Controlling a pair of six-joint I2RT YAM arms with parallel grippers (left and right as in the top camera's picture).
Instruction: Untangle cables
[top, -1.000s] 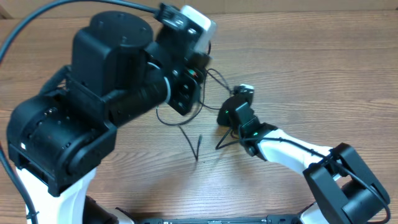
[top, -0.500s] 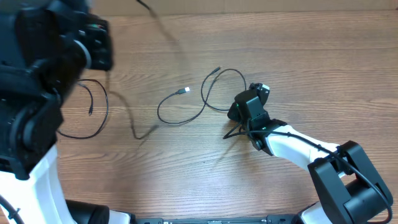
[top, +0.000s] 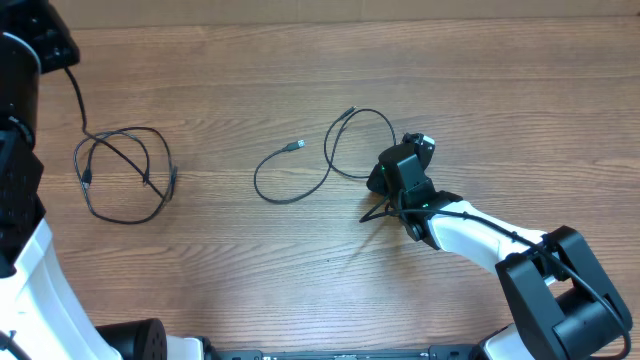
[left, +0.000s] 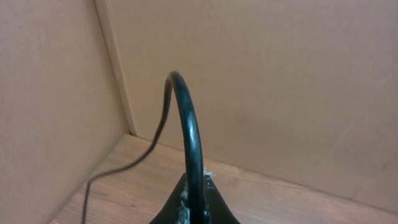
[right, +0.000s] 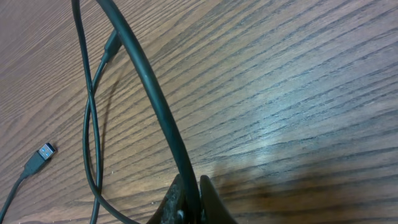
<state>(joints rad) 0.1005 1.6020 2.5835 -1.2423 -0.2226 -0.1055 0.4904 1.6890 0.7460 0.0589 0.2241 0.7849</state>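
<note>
I will next move my left gripper down, tilting it downward, and let go of the cable over the wood beside its loops. The loops are below the gripper, clear of the other cable.
Three thin black cables are on the wooden table, two at the left and one in the middle. One cable lies in loose loops at the left; a separate cable hangs over it from my left gripper, which is shut high up near the cardboard wall. The other cable curves across the middle, with a silvery USB plug and a small dark plug. My right gripper is shut on this cable low over the table. The right wrist view shows the jaws pinching the cable, the USB plug and the dark plug.
Cardboard walls stand at the table's back and left. My left arm fills the far left edge and my right arm reaches in from the lower right. Bare wood lies at the back right.
My left arm has swung from the centre to the far left, carrying one cable away from the other; it now hangs over a third, which already lay in loops at the left. My right gripper has shifted slightly right, holding its cable.
</note>
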